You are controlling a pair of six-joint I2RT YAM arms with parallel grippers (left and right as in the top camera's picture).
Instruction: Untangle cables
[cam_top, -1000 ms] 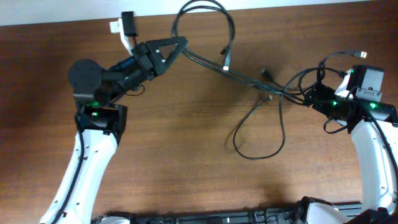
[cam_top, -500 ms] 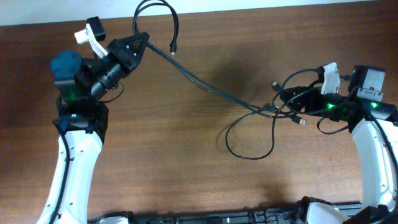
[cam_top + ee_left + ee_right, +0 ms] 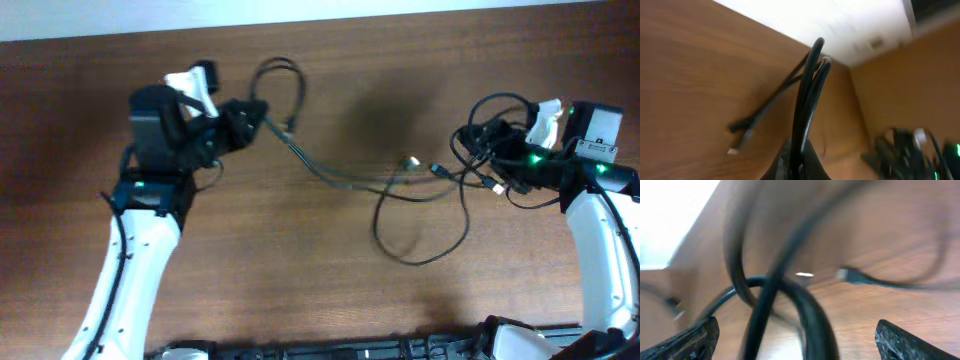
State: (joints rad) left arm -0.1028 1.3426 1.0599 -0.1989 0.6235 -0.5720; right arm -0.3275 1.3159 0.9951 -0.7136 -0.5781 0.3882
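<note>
The robot's left gripper lifts next and swings toward the table's middle, to its right in the overhead view, and lets go of the piece of cable where bare wood shows.
The cables are thin black cords that run across the wooden table from my left gripper to my right gripper. They form a loop at the back left and a larger loop in the middle. Small plug ends lie near the centre. In the left wrist view my left gripper is shut on two cords, and their plug ends hang in the air. In the right wrist view my right gripper is open, its fingers wide apart, with blurred cords passing between them.
The table's far edge meets a white wall along the top. A white tag sits on the left wrist. The bases of both arms stand at the front edge.
My left gripper has moved lower with the cords in it. The stretched cords have gone slack, and the middle loop has shifted slightly right. A tangle now bunches at my right gripper.
</note>
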